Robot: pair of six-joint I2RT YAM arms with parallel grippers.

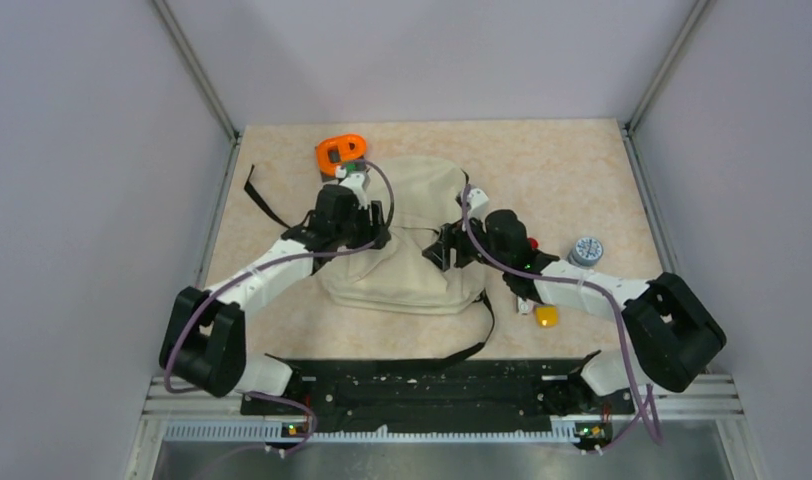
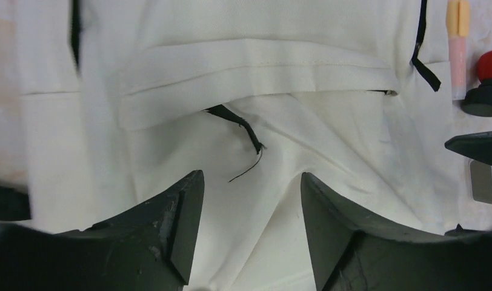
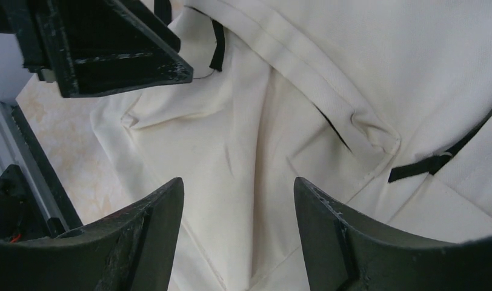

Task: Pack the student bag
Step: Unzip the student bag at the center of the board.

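The bag's side fold by the flap's end is below my left gripper's fingers, to their left in the wrist view. My left gripper will next lower sideways onto that fold.
The student bag [image 1: 412, 262] is a large beige backpack lying flat in the middle of the table, its black straps trailing out at the left and front. My left gripper [image 1: 375, 238] is open over the bag's left half; in the left wrist view [image 2: 251, 200] its jaws stand apart with a raised fold of bag fabric [image 2: 255, 91] between them. A black zipper pull [image 2: 240, 124] lies just ahead. My right gripper [image 1: 444, 250] is open over the bag's right half; its jaws [image 3: 239, 206] straddle a crease of the bag [image 3: 262, 139].
An orange device [image 1: 340, 153] sits behind the bag at the left. A grey-blue round item [image 1: 586, 249], a red knob [image 1: 532, 243] and a small yellow piece [image 1: 547, 316] lie to the right. A pink-orange tube [image 2: 457, 42] lies beside the red knob [image 2: 489, 70].
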